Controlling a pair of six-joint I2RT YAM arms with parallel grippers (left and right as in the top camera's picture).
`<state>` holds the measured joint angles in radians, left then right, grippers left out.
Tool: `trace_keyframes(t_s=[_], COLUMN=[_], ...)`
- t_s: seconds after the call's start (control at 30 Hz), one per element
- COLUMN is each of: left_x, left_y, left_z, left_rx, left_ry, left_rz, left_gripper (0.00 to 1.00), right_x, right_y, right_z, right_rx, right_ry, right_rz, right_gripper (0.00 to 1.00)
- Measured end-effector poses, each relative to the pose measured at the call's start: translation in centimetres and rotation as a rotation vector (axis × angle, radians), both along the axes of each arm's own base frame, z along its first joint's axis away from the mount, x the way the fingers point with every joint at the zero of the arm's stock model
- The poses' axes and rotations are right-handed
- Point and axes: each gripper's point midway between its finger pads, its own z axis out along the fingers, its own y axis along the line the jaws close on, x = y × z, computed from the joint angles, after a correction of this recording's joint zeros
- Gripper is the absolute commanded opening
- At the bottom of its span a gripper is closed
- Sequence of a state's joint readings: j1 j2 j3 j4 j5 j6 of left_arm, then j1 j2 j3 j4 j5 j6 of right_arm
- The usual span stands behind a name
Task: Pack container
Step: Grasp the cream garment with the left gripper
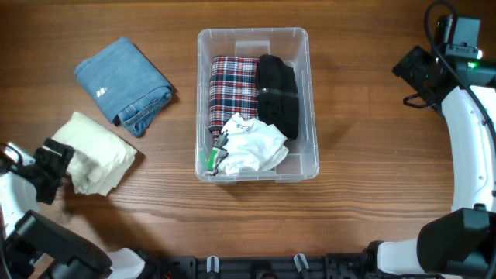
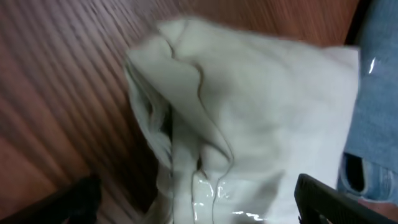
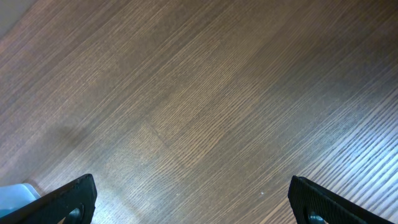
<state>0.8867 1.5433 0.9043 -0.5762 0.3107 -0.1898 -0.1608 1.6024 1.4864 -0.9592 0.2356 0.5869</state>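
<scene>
Next, my left gripper lowers to its right in the overhead view, open fingers astride the cream cloth's creased edge, since that edge lies below that way.
The clear container (image 1: 312,108) stands mid-table, holding a red plaid cloth (image 1: 232,85), a black garment (image 1: 277,93) and a crumpled white garment (image 1: 252,143). A folded cream cloth (image 1: 97,151) lies at the left, with folded blue jeans (image 1: 124,85) behind it. My left gripper (image 1: 60,161) is open at the cream cloth's left edge. In the left wrist view its jaws (image 2: 196,208) stand wide on either side of the cream cloth (image 2: 249,106), not closed on it. My right gripper (image 1: 404,66) hovers open at the far right, over bare wood (image 3: 193,202).
In the left wrist view the jeans (image 2: 376,112) lie just beyond the cream cloth's right edge. The wooden table (image 1: 372,194) surrounds the container. A pale blue object (image 3: 15,196) shows at the lower left edge of the right wrist view.
</scene>
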Motion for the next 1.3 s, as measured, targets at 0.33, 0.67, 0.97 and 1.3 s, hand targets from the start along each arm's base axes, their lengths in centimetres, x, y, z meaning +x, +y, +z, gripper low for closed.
trace_keyframes(t_s=[0.33, 0.67, 0.97, 1.3], left_x=[0.2, 1.2, 1.8, 2.7], left_y=[-2.4, -2.8, -3.0, -2.6], left_z=[-2.6, -2.1, -3.6, -3.3], left_rx=[-0.054, -0.058, -0.1, -0.087], left_ry=[-0.08, -0.144, -0.154, -0.203], left_rz=[-0.048, -0.111, -0.122, -0.137], left_gripper=[1.0, 1.0, 1.0, 1.0], right_x=[0.0, 0.0, 0.0, 0.0], right_y=[0.0, 0.0, 0.0, 0.0], right_z=[0.0, 0.0, 0.0, 0.0], right_rx=[0.0, 0.0, 0.0, 0.0], right_ry=[0.0, 0.0, 0.0, 0.0], right_rz=[0.0, 0.0, 0.0, 0.0], right_gripper=[1.0, 1.0, 1.0, 1.0])
